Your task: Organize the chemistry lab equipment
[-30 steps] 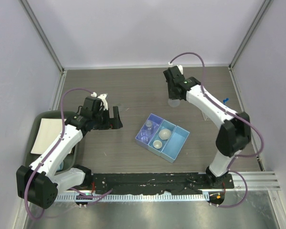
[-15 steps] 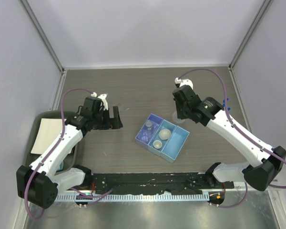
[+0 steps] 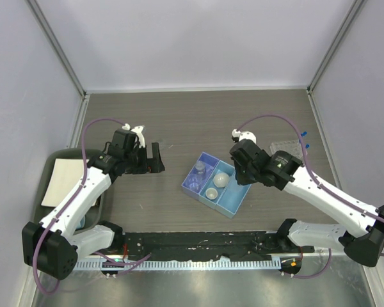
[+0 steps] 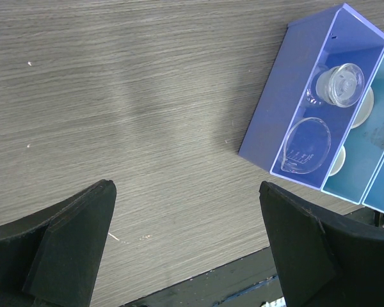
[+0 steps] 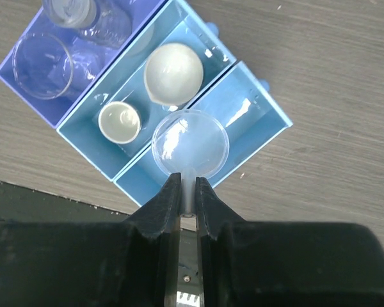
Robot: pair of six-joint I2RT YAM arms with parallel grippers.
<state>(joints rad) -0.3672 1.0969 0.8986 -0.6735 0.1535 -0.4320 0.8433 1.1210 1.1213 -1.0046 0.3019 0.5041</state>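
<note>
I will next shift my right gripper left in the top view, over the outer compartment's empty near end below it, then lower the funnel and release it.
My right gripper is shut on the stem of the clear funnel and holds it over the blue organizer tray, at the wall between the middle and outer compartments. Two white dishes, one large and one small, lie in the middle compartment. A clear glass beaker and another glass vessel sit in the purple compartment. In the top view the clear tube rack with blue-capped tubes lies behind my right gripper. My left gripper is open and empty, left of the tray.
A dark green bin with a white sheet sits at the left edge by the left arm. The left wrist view shows bare table between the left gripper fingers and the tray's purple compartment at upper right. A black strip runs along the near edge.
My right arm has swung from the far back of the table forward to the tray, carrying the funnel. The left arm has not moved.
</note>
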